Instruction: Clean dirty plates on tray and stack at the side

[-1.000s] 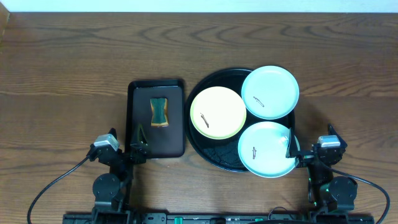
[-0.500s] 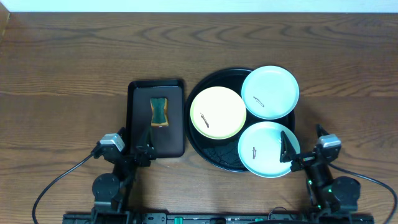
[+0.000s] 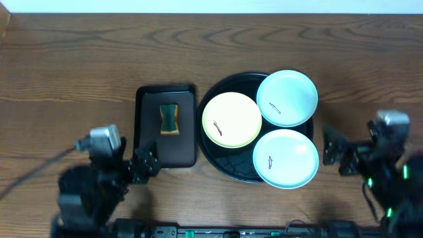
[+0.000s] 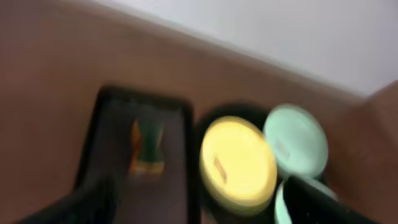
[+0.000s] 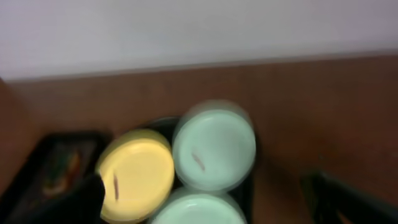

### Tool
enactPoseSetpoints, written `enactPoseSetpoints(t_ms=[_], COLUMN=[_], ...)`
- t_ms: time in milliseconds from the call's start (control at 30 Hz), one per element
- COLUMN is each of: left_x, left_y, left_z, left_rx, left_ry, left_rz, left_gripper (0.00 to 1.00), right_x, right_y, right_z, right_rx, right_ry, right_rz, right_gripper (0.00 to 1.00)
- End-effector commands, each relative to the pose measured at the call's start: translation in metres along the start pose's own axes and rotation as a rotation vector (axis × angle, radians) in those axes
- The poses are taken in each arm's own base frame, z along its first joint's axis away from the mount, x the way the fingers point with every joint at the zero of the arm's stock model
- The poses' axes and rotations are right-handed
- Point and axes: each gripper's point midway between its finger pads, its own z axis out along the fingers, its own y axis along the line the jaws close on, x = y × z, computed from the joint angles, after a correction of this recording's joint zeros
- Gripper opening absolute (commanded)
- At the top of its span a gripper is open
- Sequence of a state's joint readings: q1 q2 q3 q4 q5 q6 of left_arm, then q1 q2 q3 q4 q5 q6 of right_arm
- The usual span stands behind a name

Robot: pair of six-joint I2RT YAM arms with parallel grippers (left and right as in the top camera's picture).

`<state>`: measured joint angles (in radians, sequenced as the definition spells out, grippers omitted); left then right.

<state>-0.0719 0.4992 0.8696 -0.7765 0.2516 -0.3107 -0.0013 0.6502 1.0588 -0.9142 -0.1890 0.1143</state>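
Note:
My right gripper will go left in the overhead view and down next, to the yellow plate's rim beside the mint plates.
The round black tray sits right of centre and holds three plates. The pale yellow plate lies on its left, one mint plate at the back right and another mint plate at the front right. Each plate has a small brown smear. My left gripper is open and empty at the front left corner of the small rectangular tray. My right gripper is open and empty, just right of the front mint plate. Both wrist views are blurred; the left shows the yellow plate, the right a mint plate.
A small black rectangular tray stands left of the round tray, with a yellow-and-green sponge on it. Bare wooden table lies at the far left, along the back and right of the round tray.
Both arms have risen and appear blurred. The left arm has gone almost straight up. The right gripper has moved right, off the front mint plate's edge. The plates have not moved.

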Motion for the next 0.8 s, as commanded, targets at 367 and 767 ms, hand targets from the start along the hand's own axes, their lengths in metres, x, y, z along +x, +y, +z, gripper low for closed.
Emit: enactPoseSetpoints(t_ms=[367, 767], left_x=[0.004, 0.022], left_y=[0.030, 0.032], left_z=[0.064, 0.099], left_rx=[-0.327, -0.330], left_ry=[0.791, 0.857], left_rz=[-0.014, 0.019], left_gripper=[0.73, 0.57], right_x=[0.024, 0.120], right_y=[0.036, 0.048], right_z=[0.098, 0.195], right_rx=[-0.192, 0.119], right_ry=[0.702, 0.940], right_rz=[0.246, -0.048], right_gripper=[0.50, 0.38])
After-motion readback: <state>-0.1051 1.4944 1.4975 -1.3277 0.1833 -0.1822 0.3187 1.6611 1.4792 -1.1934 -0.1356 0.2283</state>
